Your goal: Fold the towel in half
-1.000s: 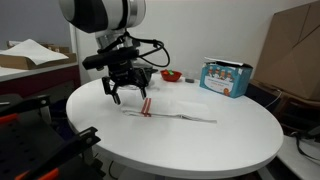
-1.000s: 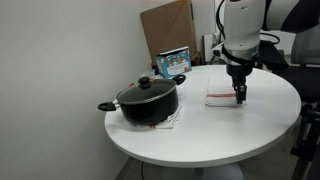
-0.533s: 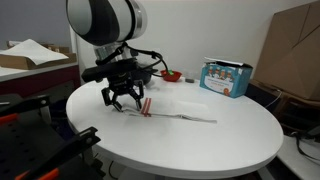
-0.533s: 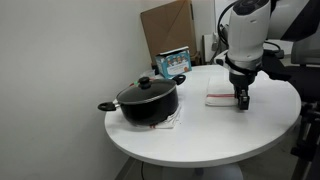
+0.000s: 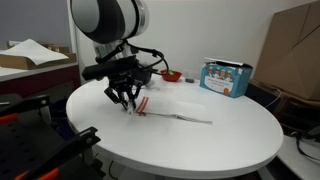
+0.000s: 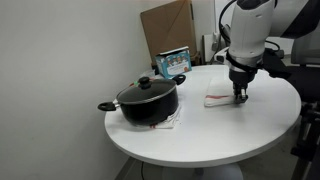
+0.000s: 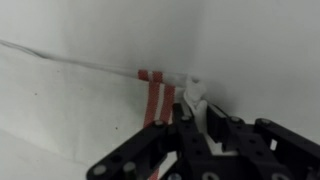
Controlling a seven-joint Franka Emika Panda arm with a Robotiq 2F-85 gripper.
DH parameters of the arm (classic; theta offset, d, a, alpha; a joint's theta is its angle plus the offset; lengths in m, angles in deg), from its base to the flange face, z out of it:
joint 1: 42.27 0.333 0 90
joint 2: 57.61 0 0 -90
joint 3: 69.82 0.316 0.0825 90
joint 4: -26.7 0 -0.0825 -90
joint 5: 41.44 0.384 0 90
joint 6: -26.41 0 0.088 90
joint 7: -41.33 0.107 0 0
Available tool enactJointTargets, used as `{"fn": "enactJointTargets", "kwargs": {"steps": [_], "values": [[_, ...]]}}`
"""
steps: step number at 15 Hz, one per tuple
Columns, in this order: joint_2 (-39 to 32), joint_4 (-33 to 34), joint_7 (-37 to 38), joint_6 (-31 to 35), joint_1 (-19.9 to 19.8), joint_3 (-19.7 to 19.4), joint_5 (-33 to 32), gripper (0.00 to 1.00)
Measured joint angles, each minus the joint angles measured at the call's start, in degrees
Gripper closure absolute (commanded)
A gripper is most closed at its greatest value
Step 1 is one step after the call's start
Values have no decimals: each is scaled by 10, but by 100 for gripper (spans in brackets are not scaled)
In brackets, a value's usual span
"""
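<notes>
My gripper will next lift the pinched striped end across the flat cloth, then lower and release it at the towel's plain end (image 5: pixel 206 116).
The towel (image 5: pixel 182 113) lies flat on the round white table (image 5: pixel 200 145), a thin white cloth with red stripes (image 7: pixel 155 96) near one end. My gripper (image 5: pixel 128 105) stands over that striped end, fingertips down at the cloth's edge. In the wrist view the gripper (image 7: pixel 192 108) is shut, with a small bunch of the towel (image 7: pixel 80 100) pinched up between the fingertips. The gripper (image 6: pixel 239 98) also shows at the near edge of the towel (image 6: pixel 217 98) in an exterior view.
A black lidded pot (image 6: pixel 148 100) sits on a small white cloth (image 6: pixel 167 122) near the table's edge. A blue box (image 5: pixel 225 77) and a small red object (image 5: pixel 171 75) stand at the back. A cardboard box (image 5: pixel 297 50) stands beyond the table.
The jaws have gone from wide open to shut, pinching the towel's edge by the red stripes. The gripper has come down onto the cloth.
</notes>
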State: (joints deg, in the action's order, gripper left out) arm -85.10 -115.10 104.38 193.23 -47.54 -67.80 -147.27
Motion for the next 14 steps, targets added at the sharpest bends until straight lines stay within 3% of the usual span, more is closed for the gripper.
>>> {"fn": "enactJointTargets", "kwargs": {"steps": [8,14], "values": [[79,-90,-1,176,-20,-5,1,89],[106,-105,-33,268,-46,-78,37,89]]}}
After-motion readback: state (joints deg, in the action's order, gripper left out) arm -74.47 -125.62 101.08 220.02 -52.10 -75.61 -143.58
